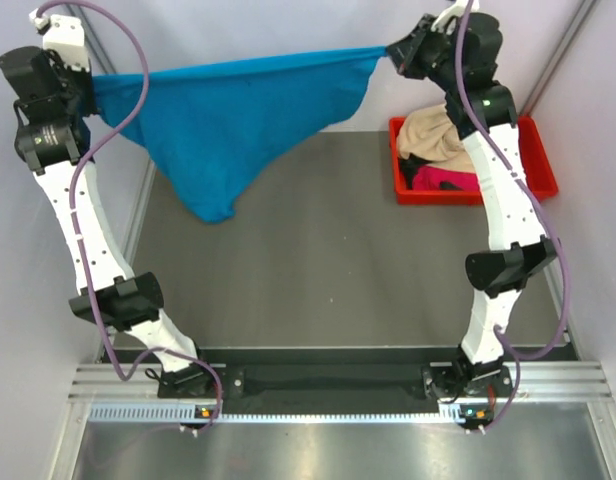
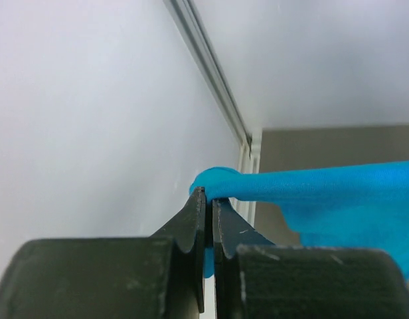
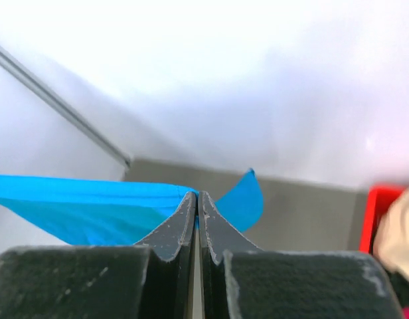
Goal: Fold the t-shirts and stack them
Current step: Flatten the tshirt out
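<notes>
The t-shirt's end goes down and back with my left gripper next for release on the bare spot by the table's near edge, which lies below and back.
A turquoise-blue t-shirt (image 1: 228, 125) hangs in the air above the far part of the table, stretched between both arms, its lower part sagging to a point at the left. My left gripper (image 1: 88, 90) is shut on its left end; in the left wrist view the cloth (image 2: 311, 189) bunches at the closed tips of the left gripper (image 2: 209, 199). My right gripper (image 1: 396, 55) is shut on the right end, and the shirt (image 3: 78, 206) spreads left of the right gripper (image 3: 197, 198). A beige-tan t-shirt (image 1: 433, 135) and a magenta-pink t-shirt (image 1: 443, 180) lie in the bin.
A red plastic bin (image 1: 543, 165) stands at the far right of the grey table (image 1: 318, 270). Its edge (image 3: 372, 212) shows in the right wrist view. White walls close the left, back and right sides.
</notes>
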Robot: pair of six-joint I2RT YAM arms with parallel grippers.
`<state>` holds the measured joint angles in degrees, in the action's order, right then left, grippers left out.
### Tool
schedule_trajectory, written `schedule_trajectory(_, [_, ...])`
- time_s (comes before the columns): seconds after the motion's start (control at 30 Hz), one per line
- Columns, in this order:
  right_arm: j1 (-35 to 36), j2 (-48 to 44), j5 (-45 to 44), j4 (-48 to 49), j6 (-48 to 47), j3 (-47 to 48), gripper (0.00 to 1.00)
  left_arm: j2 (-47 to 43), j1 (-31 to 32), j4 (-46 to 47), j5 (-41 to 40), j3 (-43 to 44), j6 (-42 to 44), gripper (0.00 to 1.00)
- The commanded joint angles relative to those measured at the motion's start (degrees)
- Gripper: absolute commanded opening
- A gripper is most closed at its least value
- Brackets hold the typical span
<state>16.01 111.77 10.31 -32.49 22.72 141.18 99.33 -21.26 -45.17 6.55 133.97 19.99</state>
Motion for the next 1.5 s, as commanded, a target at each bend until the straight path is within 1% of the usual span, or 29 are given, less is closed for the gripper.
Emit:
schedule_trajectory(0.0, [-3.26, -3.57, -3.54, 9.02, -0.56, 0.95, 0.00, -2.64, -0.98, 9.92, -2.33, 0.07, -1.36, 0.00])
schedule_trajectory(0.13, [-3.71, -7.69, -3.80, 6.22, -5.13, -8.09, 0.00, -6.51, -0.98, 12.38, 0.65, -9.32, 2.76, 0.00])
schedule_trajectory(0.2, [-3.70, -10.41, -3.80, 5.42, -7.24, -18.62, 0.00, -10.72, -0.89, 13.17, 3.55, -17.75, 5.75, 0.00])
schedule_trajectory(0.23, [-3.62, -14.26, -4.06, 5.68, -7.60, -23.02, 0.00, -12.65, -0.98, 13.44, 4.52, -21.09, 6.81, 0.00])
schedule_trajectory(0.27, [-3.70, -16.30, -4.50, 6.12, -7.78, -32.46, 0.00, -16.50, -0.81, 12.92, 6.62, -27.73, 9.08, 0.00])
schedule_trajectory(0.3, [-3.53, -20.67, -4.59, 7.17, -7.95, -37.25, 0.00, -18.54, -0.80, 12.22, 7.25, -30.76, 10.15, 0.00])
schedule_trajectory(0.33, [-3.53, -22.89, -4.59, 7.61, -7.87, -41.91, 0.00, -20.38, -0.89, 10.38, 8.38, -33.40, 11.46, 0.00])
schedule_trajectory(0.37, [-3.27, -25.08, -4.94, 7.97, -7.95, -50.57, 0.00, -23.71, -0.89, 5.84, 9.96, -37.78, 14.61, 0.00])
schedule_trajectory(0.43, [-2.22, -31.32, -5.64, 8.50, -7.78, -58.88, 0.00, -27.24, -0.98, 0.19, 10.77, -42.10, 17.96, 0.00])
schedule_trajectory(0.47, [-1.86, -33.35, -6.26, 8.50, -7.43, -66.40, 0.00, -30.56, -0.89, -4.79, 11.03, -46.91, 21.20, 0.00])
schedule_trajectory(0.5, [-1.08, -37.02, -6.70, 8.32, -6.99, -70.04, 0.00, -32.25, -0.98, -7.28, 11.21, -49.48, 22.97, 0.00])
schedule_trajectory(0.53, [-0.72, -38.80, -7.31, 8.06, -6.47, -73.47, 0.00, -33.92, -0.89, -9.65, 10.69, -54.29, 24.99, 0.00])
schedule_trajectory(0.57, [-0.37, -40.56, -7.49, 7.80, -5.16, -79.95, 0.00, -36.72, -0.98, -12.20, 9.90, -56.43, 27.88, 0.00])
schedule_trajectory(0.6, [0.33, -43.97, -7.67, 7.27, -4.45, -82.97, 0.00, -37.71, -0.98, -16.84, 7.63, -58.28, 29.04, 0.00])
schedule_trajectory(0.63, [0.60, -45.48, -7.49, 6.92, -3.66, -88.83, 0.00, -38.41, -0.98, -19.67, 5.78, -61.08, 30.97, 0.00])
schedule_trajectory(0.7, [1.04, -49.78, -7.32, 5.87, -0.94, -94.05, 0.00, -38.51, -1.15, -24.94, 0.70, -63.56, 32.04, 0.00])
schedule_trajectory(0.73, [1.30, -50.93, -7.06, 5.42, -0.23, -96.34, 0.00, -38.94, -1.24, -25.75, -0.73, -67.40, 32.48, 0.00])
schedule_trajectory(0.8, [1.57, -53.65, -6.18, 4.19, 1.62, -102.14, 0.00, -39.83, -1.33, -28.56, -1.62, -70.94, 36.07, 0.00])
schedule_trajectory(0.87, [1.48, -54.98, -5.04, 4.10, 2.93, -106.79, 0.00, -40.00, -1.24, -32.25, 0.04, -75.60, 40.19, 0.00])
schedule_trajectory(0.93, [1.57, -55.87, -4.33, 4.54, 3.56, -109.96, 0.00, -39.92, -1.16, -31.83, 1.18, -79.80, 42.23, 0.00])
schedule_trajectory(1.07, [1.48, -55.08, -2.31, 6.47, 5.57, -113.58, 0.00, -39.83, -1.16, -29.63, 0.23, -85.01, 43.90, 0.00])
schedule_trajectory(1.23, [1.48, -56.04, -3.27, 4.37, 7.16, -114.11, 0.00, -39.30, -1.24, -28.75, -1.09, -88.88, 46.01, 0.00])
schedule_trajectory(1.27, [1.48, -56.83, -3.54, 4.10, 7.34, -114.20, 0.00, -39.04, -1.16, -28.84, -1.71, -89.32, 46.19, 0.05])
schedule_trajectory(1.3, [1.57, -57.09, -3.80, 4.01, 7.69, -114.38, 0.06, -38.51, -1.16, -28.75, -1.97, -89.24, 46.45, 0.15])
schedule_trajectory(1.33, [1.57, -57.62, -3.71, 3.84, 8.04, -114.38, 0.18, -38.25, -1.16, -28.75, -1.89, -88.97, 46.37, 0.30])
schedule_trajectory(1.37, [1.57, -57.89, -3.71, 3.66, 8.30, -114.12, 0.43, -37.98, -1.24, -28.40, -1.19, -88.45, 46.20, 0.66])
schedule_trajectory(1.4, [1.65, -58.15, -4.06, 3.49, 8.31, -112.90, 0.48, -37.20, -1.16, -27.96, -0.31, -86.53, 44.89, 0.84])
schedule_trajectory(1.43, [1.92, -58.67, -4.33, 3.23, 8.39, -111.75, 0.52, -36.67, -1.16, -27.52, 0.56, -85.12, 44.01, 0.96])
schedule_trajectory(1.47, [2.35, -58.77, -4.68, 3.05, 8.22, -110.35, 0.59, -35.97, -1.16, -26.82, 1.53, -83.28, 42.69, 0.99])
